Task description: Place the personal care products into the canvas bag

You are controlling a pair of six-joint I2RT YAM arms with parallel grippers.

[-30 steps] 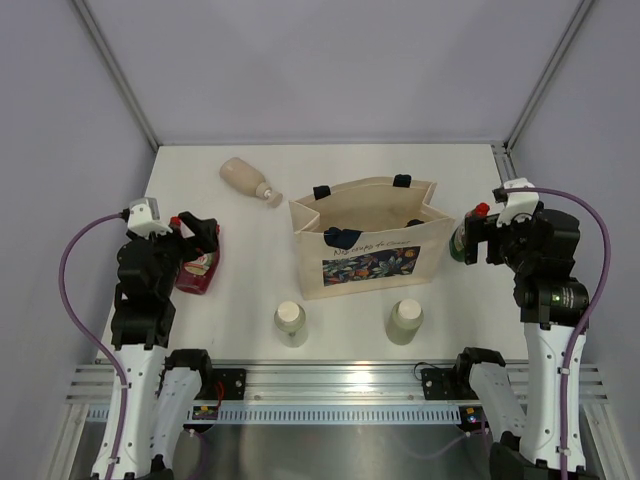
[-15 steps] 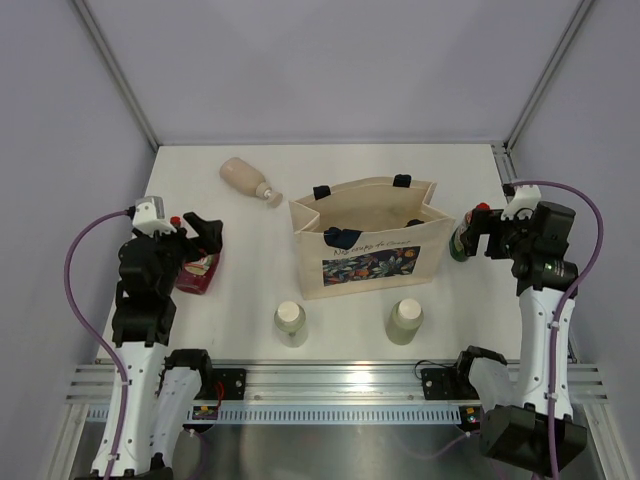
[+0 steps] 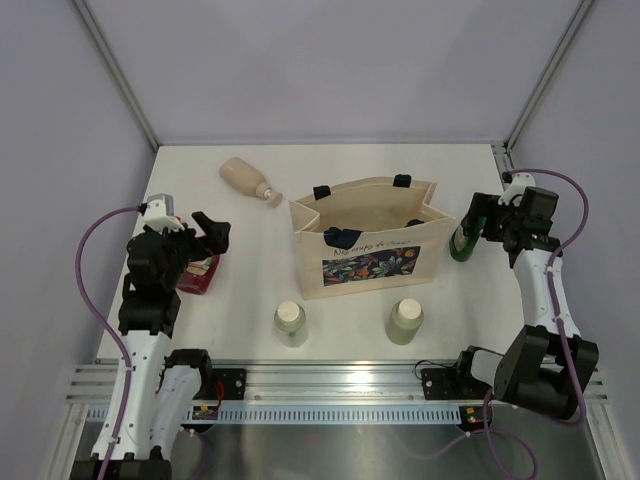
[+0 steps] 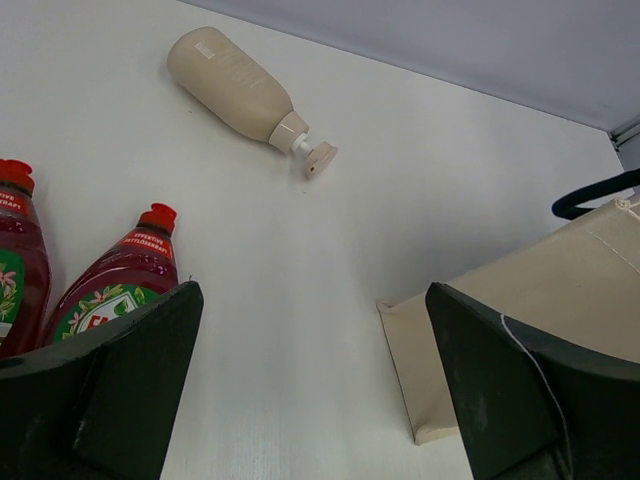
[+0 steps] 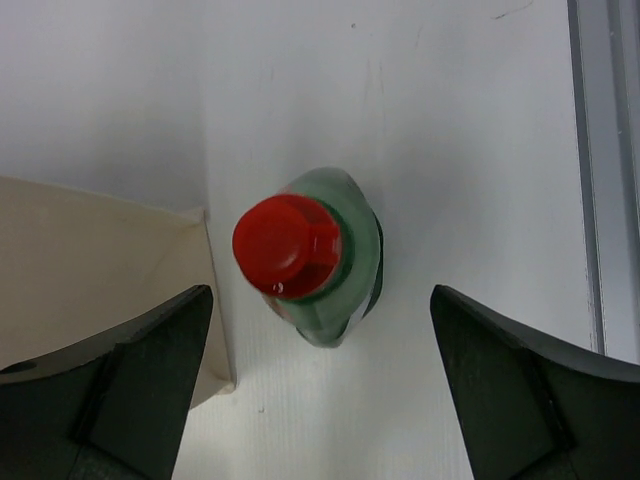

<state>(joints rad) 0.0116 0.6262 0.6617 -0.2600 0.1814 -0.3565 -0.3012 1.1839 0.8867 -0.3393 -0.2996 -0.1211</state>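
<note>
I will lower my right gripper around the green bottle's body (image 3: 467,236) (image 5: 358,252) next, below the red cap, and close it.
The canvas bag (image 3: 365,245) stands open mid-table; its corner shows in both wrist views (image 4: 520,330) (image 5: 90,260). A beige pump bottle (image 3: 245,178) (image 4: 235,90) lies behind the bag's left side. Two pale white-capped cylinders (image 3: 290,322) (image 3: 405,320) stand in front of the bag. Two red squeeze bottles (image 4: 120,290) (image 4: 15,265) lie at the left, beside my left gripper (image 3: 200,238) (image 4: 315,400), which is open over bare table between them and the bag. The green bottle (image 3: 462,240) (image 5: 325,260) with a red cap stands right of the bag, below my open right gripper (image 3: 487,222) (image 5: 320,390).
A metal rail (image 5: 605,170) runs along the table's right edge, close to the green bottle. Grey walls close in the back and sides. The arm bases and another rail (image 3: 330,385) line the near edge.
My left gripper has shifted slightly right, off the red bottles toward the bag. The right arm has swung back, its gripper settling above the green bottle. Both stay open.
</note>
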